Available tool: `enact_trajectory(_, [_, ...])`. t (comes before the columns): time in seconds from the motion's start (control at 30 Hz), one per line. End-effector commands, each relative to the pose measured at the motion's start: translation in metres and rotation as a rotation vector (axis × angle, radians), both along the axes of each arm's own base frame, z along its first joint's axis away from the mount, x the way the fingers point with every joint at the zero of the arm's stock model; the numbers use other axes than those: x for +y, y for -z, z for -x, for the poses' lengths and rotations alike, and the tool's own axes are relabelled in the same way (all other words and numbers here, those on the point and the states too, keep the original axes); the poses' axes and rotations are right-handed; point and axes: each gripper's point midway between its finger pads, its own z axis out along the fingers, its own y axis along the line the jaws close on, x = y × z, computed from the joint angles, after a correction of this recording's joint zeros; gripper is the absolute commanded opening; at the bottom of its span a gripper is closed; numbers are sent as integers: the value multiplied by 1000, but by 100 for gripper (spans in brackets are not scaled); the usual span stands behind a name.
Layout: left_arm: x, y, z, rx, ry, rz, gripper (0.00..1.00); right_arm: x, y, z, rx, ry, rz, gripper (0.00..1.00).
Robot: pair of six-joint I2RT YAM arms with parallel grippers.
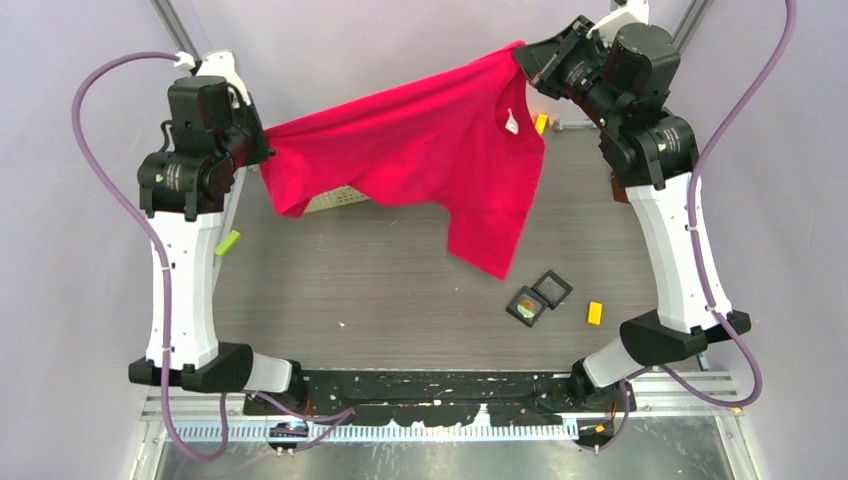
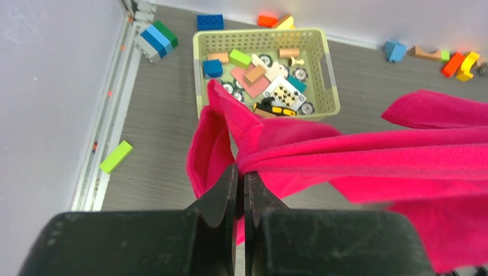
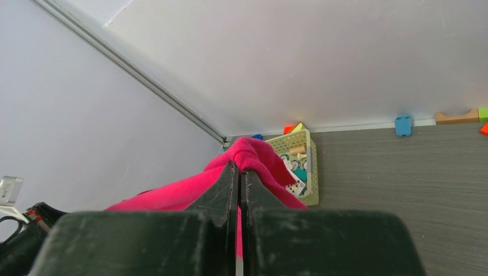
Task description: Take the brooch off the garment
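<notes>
I will move my left gripper down and back next and release the garment on the bare tabletop short of the basket, because the brooch [image 1: 526,305] is already in a tray.
The crimson-pink garment [image 1: 420,140], a T-shirt, hangs stretched in the air between my two grippers, with one side drooping toward the table. My left gripper [image 1: 262,160] is shut on its left end; the left wrist view shows the jaws [image 2: 241,169] pinching bunched cloth [image 2: 403,155]. My right gripper [image 1: 522,62] is shut on the far right end, and the right wrist view shows the jaws [image 3: 239,169] closed on a fold [image 3: 172,192]. The brooch [image 1: 526,305], a tiny round green-orange badge, lies in a black square tray [image 1: 515,297] on the table, apart from the garment.
A second black tray [image 1: 552,288] sits beside the first. A yellow block [image 1: 595,312] lies to their right. A green basket of toys [image 2: 259,34] stands under the garment's left part. A lime block [image 1: 228,242] lies near the left arm. Coloured blocks [image 2: 454,60] line the back wall.
</notes>
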Motion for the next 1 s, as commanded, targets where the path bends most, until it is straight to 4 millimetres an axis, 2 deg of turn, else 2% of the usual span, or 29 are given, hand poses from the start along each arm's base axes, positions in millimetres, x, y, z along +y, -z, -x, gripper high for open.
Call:
enact_trajectory(0.0, [22,-31,22,-118,-84,-26,0,-13,-39,30,-97,0,-70,0])
enact_trajectory(0.03, [21,-16,22,-87,-83,-28,0,-11,-36,31,-94,-13,-84,0])
enact_trajectory(0.07, [20,-2,25,-62,-76,-23,0,-6,-8,32,-38,-38,-72,0])
enact_trajectory(0.1, [16,21,25,-17,-64,-15,0,-3,1,31,-30,-53,-95,0])
enact_trajectory(0.13, [13,43,28,26,-54,-2,0,3,43,32,51,-81,-80,0])
enact_trajectory(0.17, [9,69,33,80,-43,22,0,11,54,34,59,-120,-106,1])
enact_trajectory(0.2, [3,99,37,145,-41,60,0,15,98,35,127,-138,-101,1])
enact_trajectory(0.23, [-4,127,43,204,-19,88,0,22,120,41,173,-182,-114,1])
enact_trajectory(0.27, [-11,156,49,269,-15,133,0,25,169,45,257,-198,-100,1])
enact_trajectory(0.3, [-21,180,57,331,5,182,0,28,194,51,312,-221,-102,1])
enact_trajectory(0.33, [-34,203,67,393,48,236,3,28,246,61,412,-226,-87,1])
enact_trajectory(0.37, [-47,222,77,455,84,284,9,31,267,69,453,-249,-92,1])
enact_trajectory(0.4, [-58,237,88,515,111,318,18,31,313,86,534,-260,-76,4])
enact_trajectory(0.43, [-67,252,101,586,143,339,33,30,335,96,581,-265,-69,6])
enact_trajectory(0.47, [-77,260,112,642,189,357,40,27,373,116,663,-266,-45,10])
enact_trajectory(0.5, [-85,265,122,689,222,368,48,25,390,125,703,-262,-30,13])
enact_trajectory(0.53, [-91,270,130,718,249,370,59,20,417,143,772,-260,-5,21])
enact_trajectory(0.57, [-95,272,135,728,271,364,68,16,433,153,807,-255,12,34])
enact_trajectory(0.6, [-99,272,139,730,292,356,73,13,442,161,840,-252,31,42])
enact_trajectory(0.63, [-101,272,141,726,302,357,75,9,445,165,842,-243,42,58])
enact_trajectory(0.7, [-102,268,142,698,312,364,74,-2,446,172,859,-210,85,66])
enact_trajectory(0.77, [-99,264,135,635,292,355,73,-14,436,169,826,-158,133,68])
enact_trajectory(0.83, [-92,262,124,548,255,338,77,-29,426,162,781,-84,192,69])
enact_trajectory(0.9, [-82,265,115,462,210,305,83,-53,415,152,720,35,258,68])
enact_trajectory(0.93, [-75,265,109,408,178,287,94,-67,407,147,670,107,284,68])
enact_trajectory(0.97, [-67,266,104,360,149,263,99,-71,401,143,631,130,292,68])
